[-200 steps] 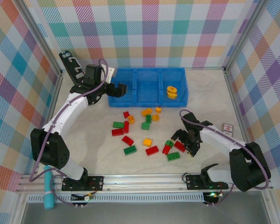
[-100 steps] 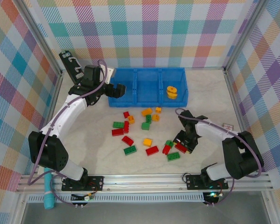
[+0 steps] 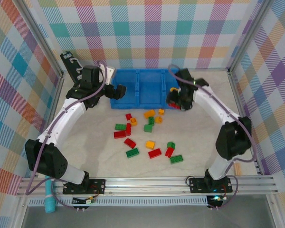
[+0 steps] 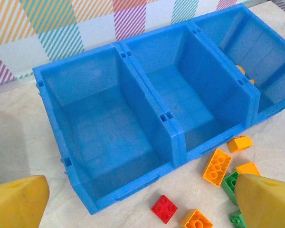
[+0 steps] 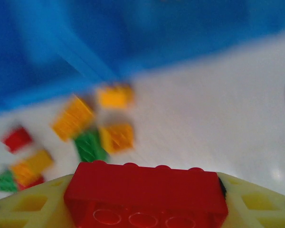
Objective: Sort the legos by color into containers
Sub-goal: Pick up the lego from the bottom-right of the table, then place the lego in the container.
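My right gripper should next swing outward over the tray's empty middle compartment, which is outward of it toward my left gripper, and let go of the red lego apart from the yellow lego.
My right gripper is shut on a long red lego, held between its yellow fingers above the front edge of the right compartment of the blue containers tray. A yellow lego lies in that right compartment. The left and middle compartments hold nothing. My left gripper hovers open over the front left of the tray, its fingers wide apart. Loose red, green and orange legos lie scattered on the table in front of the tray.
A long black bar with white marks leans at the back left, behind my left arm. Metal frame posts and checked walls close in the table on three sides. A teal object hangs below the near rail at the left.
My right gripper closed on a red lego at the pile's front right, lifted it and swung back to the tray's right compartment. The left arm barely moved.
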{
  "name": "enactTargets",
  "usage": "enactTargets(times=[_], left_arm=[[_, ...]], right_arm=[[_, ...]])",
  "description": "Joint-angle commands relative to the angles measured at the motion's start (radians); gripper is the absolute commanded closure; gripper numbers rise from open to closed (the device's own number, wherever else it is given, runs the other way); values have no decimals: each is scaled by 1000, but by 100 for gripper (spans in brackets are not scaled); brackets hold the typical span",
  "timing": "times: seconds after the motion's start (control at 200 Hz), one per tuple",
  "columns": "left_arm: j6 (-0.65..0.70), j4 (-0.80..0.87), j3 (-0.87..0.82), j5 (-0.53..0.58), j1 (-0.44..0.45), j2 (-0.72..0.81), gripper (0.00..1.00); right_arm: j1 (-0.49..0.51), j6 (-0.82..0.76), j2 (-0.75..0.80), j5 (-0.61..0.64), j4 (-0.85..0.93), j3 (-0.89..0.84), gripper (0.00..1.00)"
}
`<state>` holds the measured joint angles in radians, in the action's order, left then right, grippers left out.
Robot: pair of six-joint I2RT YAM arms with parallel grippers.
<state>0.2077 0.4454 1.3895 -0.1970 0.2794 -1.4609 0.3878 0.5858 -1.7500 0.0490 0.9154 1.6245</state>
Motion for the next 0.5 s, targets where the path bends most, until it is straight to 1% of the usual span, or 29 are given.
enactTargets(times=[0.0, 0.105, 0.16, 0.265, 0.36, 0.495], left_arm=[[36, 21, -16, -4, 1, 41, 0], [47, 27, -16, -2, -3, 50, 0], [51, 26, -21, -1, -6, 56, 0], [64, 19, -34, 7, -8, 64, 0], [72, 23, -34, 17, -9, 66, 0], [76, 22, -39, 15, -11, 70, 0]], right_arm=[[-8, -196, -146, 47, 97, 232, 53], [-6, -263, -296, 38, 77, 466, 53], [-4, -290, -355, 36, 19, 551, 54], [4, -335, -438, 31, -83, 650, 53], [20, -380, -516, 39, -133, 749, 53], [47, -448, -575, 72, -195, 798, 52]])
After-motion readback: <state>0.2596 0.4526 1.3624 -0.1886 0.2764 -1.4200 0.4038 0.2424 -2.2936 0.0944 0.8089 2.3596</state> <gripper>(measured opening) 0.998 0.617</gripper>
